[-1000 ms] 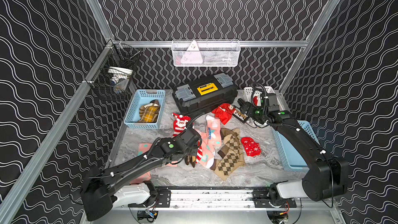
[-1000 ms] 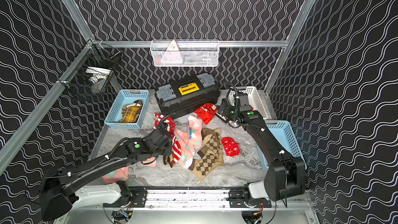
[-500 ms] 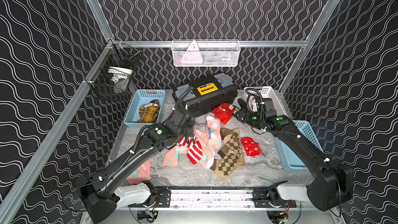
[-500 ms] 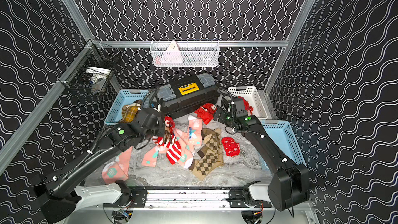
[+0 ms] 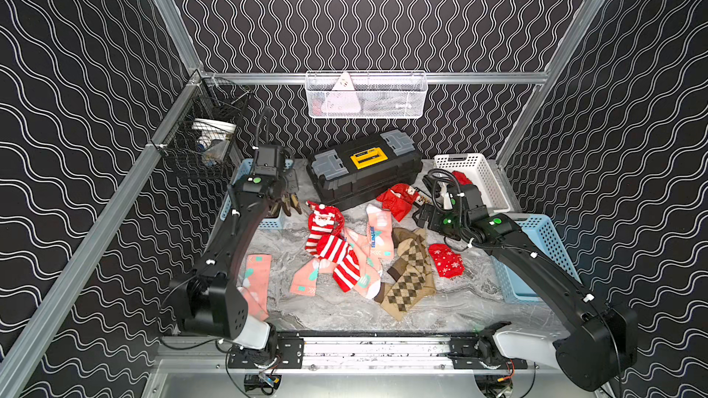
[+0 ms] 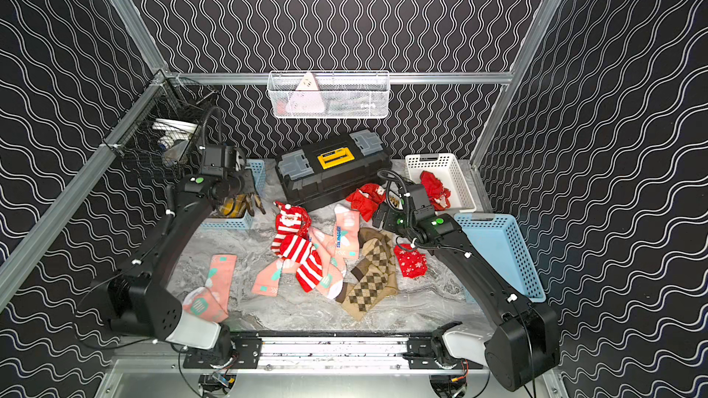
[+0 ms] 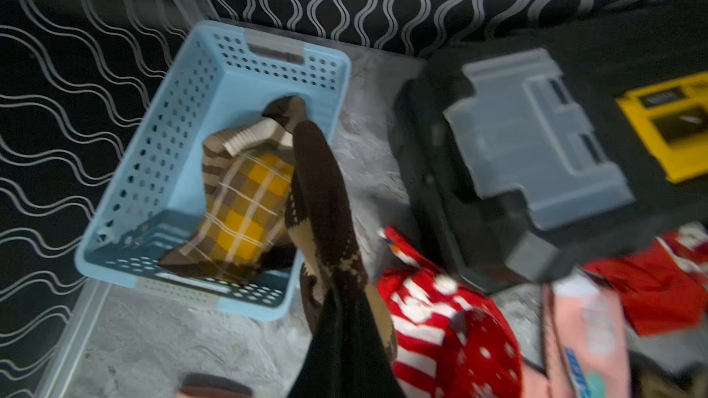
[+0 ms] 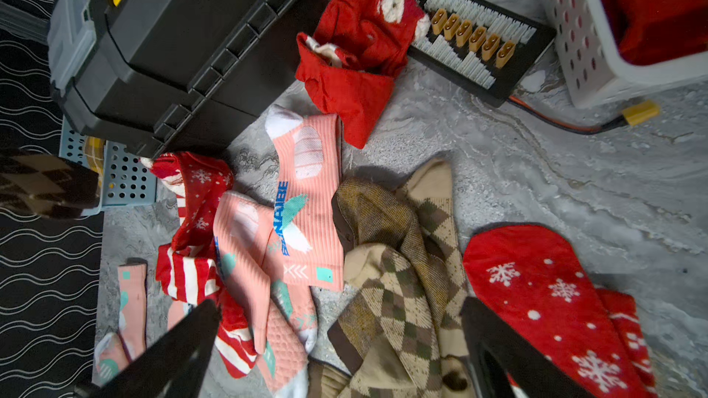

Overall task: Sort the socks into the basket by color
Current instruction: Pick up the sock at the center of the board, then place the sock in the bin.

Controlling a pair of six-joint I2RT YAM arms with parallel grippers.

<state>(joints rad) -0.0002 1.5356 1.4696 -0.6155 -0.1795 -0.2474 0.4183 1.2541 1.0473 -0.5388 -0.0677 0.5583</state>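
The basket's inside is below my left gripper and outward. I should next move it outward and down over the mustard plaid sock [image 6: 234, 207] [image 7: 245, 201] to release the argyle sock.
My left gripper [image 5: 285, 201] is shut on a dark brown argyle sock [image 7: 318, 185], which hangs over the near corner of the left blue basket [image 7: 161, 116]. A mustard plaid sock [image 7: 245, 201] lies inside that basket. My right gripper [image 8: 341, 306] stands open and empty above the pile, over the tan argyle socks [image 5: 412, 273]. The pile also holds a Santa sock [image 5: 323, 220], a red-white striped sock [image 5: 341, 258], salmon-pink socks [image 5: 379, 231] and a red snowflake sock [image 5: 444, 260]. Another red sock [image 5: 398, 197] lies by the toolbox. One salmon sock [image 5: 256, 273] lies apart at the left.
A black toolbox [image 5: 364, 170] stands at the back middle. At the back right is a white basket [image 5: 486, 181] holding red socks, with a second blue basket [image 5: 551, 246] in front of it. A connector board [image 8: 479, 36] with a cable lies beside the white basket. Wire baskets hang on the walls.
My left arm lifted the brown sock out of the pile and swung it back-left to the blue basket. The right arm moved from the white basket toward the pile, still open.
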